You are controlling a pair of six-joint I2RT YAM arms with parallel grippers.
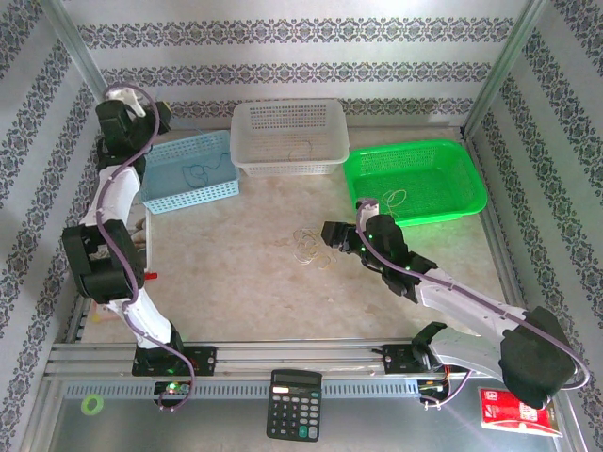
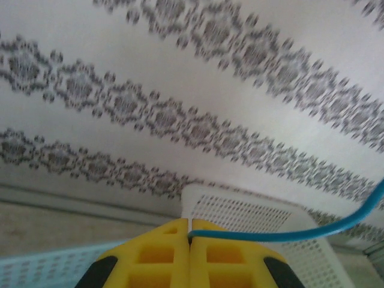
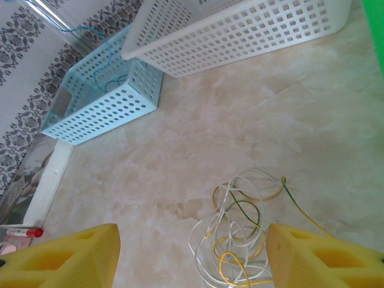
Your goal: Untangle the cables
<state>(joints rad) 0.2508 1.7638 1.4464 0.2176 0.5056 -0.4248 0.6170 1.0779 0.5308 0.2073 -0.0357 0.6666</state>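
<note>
The thin blue cable will next go down toward the light blue basket [image 1: 165,193] with my left gripper, which will release it over the basket.
A loose tangle of thin white, yellow and dark green cables [image 3: 240,240] lies on the marble tabletop, seen near the centre from above as the cables [image 1: 311,247]. My right gripper [image 3: 192,264] hovers over it, open, its yellow fingers [image 3: 60,258] spread either side with nothing between them; from above the right gripper [image 1: 330,234] is just right of the tangle. My left gripper [image 2: 190,237] is raised at the far left and shut on a thin blue cable [image 2: 288,235], which trails down into the light blue basket [image 1: 165,193].
A white basket [image 1: 283,165] holding a thin cable stands at the back centre. A green tray [image 1: 466,193] with a yellowish cable loop [image 1: 396,198] is at the back right. A calculator [image 1: 294,405] lies on the near rail.
</note>
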